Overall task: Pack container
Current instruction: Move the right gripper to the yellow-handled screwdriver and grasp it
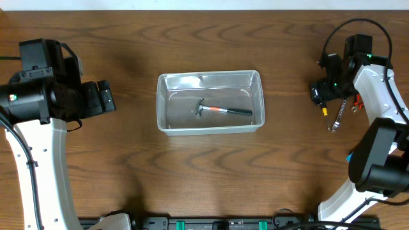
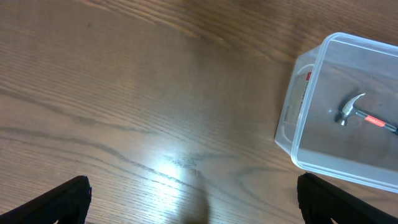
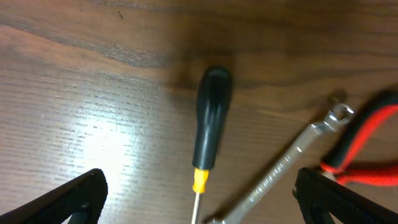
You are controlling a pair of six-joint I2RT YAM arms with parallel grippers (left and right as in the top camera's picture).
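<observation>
The screwdriver's black handle (image 3: 212,118) lies below, lined up between my open fingers. Next, my right gripper moves down onto that handle and closes around it.
The clear plastic container (image 1: 209,80) stands at the table's middle and holds a small hammer (image 1: 223,110) with a black and red handle. It also shows at the right of the left wrist view (image 2: 298,118), hammer (image 2: 357,112) inside. My left gripper (image 2: 193,199) is open and empty over bare table left of the container. My right gripper (image 3: 202,196) is open at the far right, above a screwdriver (image 3: 210,124) with a black handle and yellow collar. A silver wrench (image 3: 286,165) and red-and-black pliers (image 3: 367,143) lie beside it.
In the overhead view the wrench (image 1: 337,118) and the other tools lie close together under the right arm (image 1: 332,86) near the right edge. The left arm (image 1: 57,96) sits at the far left. The wood table (image 1: 204,172) fills the view.
</observation>
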